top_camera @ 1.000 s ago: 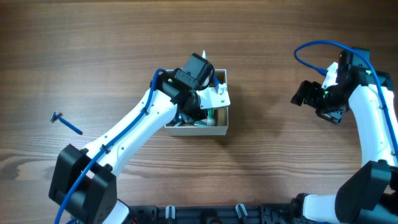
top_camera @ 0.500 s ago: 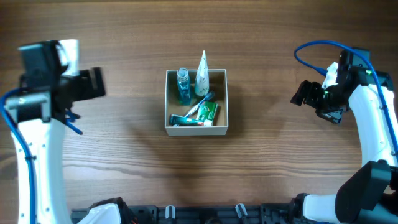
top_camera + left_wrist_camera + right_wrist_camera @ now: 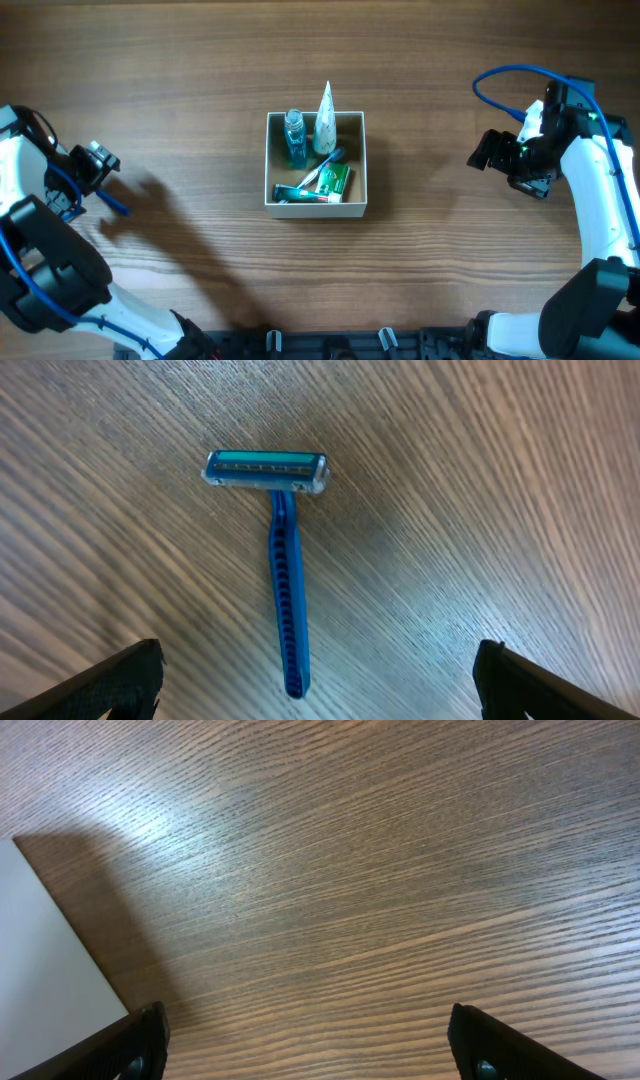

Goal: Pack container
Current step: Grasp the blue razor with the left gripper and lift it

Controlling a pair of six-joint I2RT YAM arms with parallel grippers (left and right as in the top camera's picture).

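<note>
My left gripper needs to move down onto the blue razor's handle. The razor lies on the table, and my open fingers are still above it, so it's too early to close them.
The container (image 3: pixel 364 160), a square white-walled box, sits at the table's middle. It holds a blue bottle (image 3: pixel 294 138), a white tube (image 3: pixel 325 118), a toothbrush and a green box (image 3: pixel 335 180). A blue razor (image 3: pixel 285 580) lies flat on the wood at the far left, its handle end (image 3: pixel 114 204) showing beside the arm. My left gripper (image 3: pixel 320 682) hovers open above it, the handle's tip between the fingers (image 3: pixel 130 680); overhead the left gripper (image 3: pixel 88 176) covers most of the razor. My right gripper (image 3: pixel 505 165) stands open over bare wood right of the container, the right gripper (image 3: pixel 308 1042) holding nothing.
In the right wrist view the container's white wall (image 3: pixel 40 960) fills the lower left corner. A blue cable (image 3: pixel 500 80) loops above the right arm. The left arm's shadow falls on the wood between razor and container.
My left arm left the container and swung to the far left, over the razor, with its jaws now wide. The right arm has not moved.
</note>
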